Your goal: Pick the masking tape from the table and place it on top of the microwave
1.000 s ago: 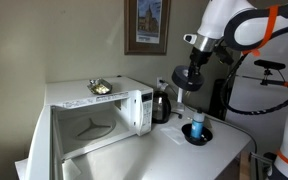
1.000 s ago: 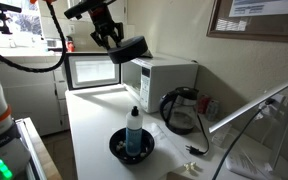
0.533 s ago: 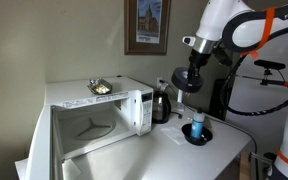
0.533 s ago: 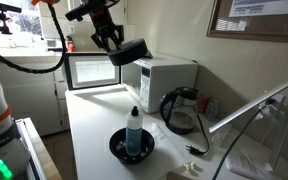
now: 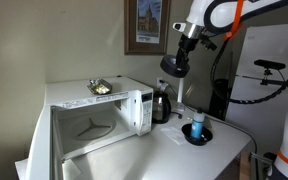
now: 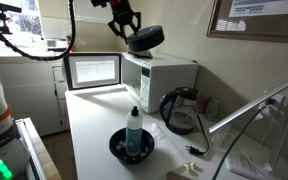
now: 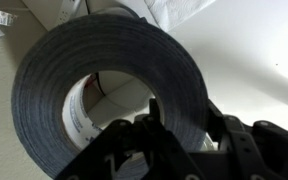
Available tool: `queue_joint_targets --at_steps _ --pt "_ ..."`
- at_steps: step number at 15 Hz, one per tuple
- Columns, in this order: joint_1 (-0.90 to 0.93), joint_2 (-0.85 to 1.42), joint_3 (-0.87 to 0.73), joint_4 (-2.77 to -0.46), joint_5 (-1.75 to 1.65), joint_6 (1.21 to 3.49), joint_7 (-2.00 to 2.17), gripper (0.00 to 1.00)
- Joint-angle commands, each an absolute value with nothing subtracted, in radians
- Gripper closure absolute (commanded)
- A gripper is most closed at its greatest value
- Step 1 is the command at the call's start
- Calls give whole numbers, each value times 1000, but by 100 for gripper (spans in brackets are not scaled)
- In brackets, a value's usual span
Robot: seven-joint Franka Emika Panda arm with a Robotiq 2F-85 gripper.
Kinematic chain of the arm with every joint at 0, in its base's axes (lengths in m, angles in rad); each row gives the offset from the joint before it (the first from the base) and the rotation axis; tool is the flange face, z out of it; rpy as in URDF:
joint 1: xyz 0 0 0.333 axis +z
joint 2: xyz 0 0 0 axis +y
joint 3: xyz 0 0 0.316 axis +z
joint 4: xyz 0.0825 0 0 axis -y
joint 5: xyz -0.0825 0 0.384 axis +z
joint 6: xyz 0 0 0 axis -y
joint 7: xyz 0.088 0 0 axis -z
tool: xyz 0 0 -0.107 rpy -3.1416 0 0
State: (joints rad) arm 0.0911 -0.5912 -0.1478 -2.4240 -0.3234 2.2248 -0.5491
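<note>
The microwave's top is bare beside the small items, so I need to move my gripper outward over that bare end (image 5: 130, 84), lower the tape onto it and release.
My gripper (image 5: 181, 48) is shut on the tape (image 5: 173, 65), a dark grey-black ring that hangs tilted below the fingers. It is held in the air above and beside the right end of the white microwave (image 5: 89, 112), whose door stands open. In an exterior view the gripper (image 6: 127, 25) holds the tape (image 6: 145, 39) just above the microwave's top (image 6: 164, 68). In the wrist view the tape (image 7: 114, 70) fills the frame, with my fingers (image 7: 179, 115) clamped across its wall. The white table (image 6: 94, 135) lies below.
A dark kettle-like jug (image 5: 161, 103) stands next to the microwave, also seen in an exterior view (image 6: 178, 110). A black round dish with a blue bottle (image 6: 132, 143) sits on the table. Some small items (image 5: 99, 88) lie on the microwave's top. A framed picture (image 5: 147, 25) hangs on the wall.
My gripper has risen a little with the tape and moved towards the microwave, staying above the microwave's top level.
</note>
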Motion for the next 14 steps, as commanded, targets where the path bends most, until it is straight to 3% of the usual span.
queue_joint_targets --at_steps 1,5,6,7,10,11,14 --pt "133 -450 -187 -2212 -241 2202 -708 80" --pt "142 -323 -192 -2039 -110 2154 -835 80" --pt "103 -397 -160 -2160 -146 2199 -777 80" --pt "100 -373 -155 -2135 -138 2193 -781 55" --pt "91 -363 -150 -2155 -140 2193 -777 55" --pt "97 -353 -162 -2155 -115 2198 -795 80" --pt "152 -263 -233 -2055 109 2131 -1025 80"
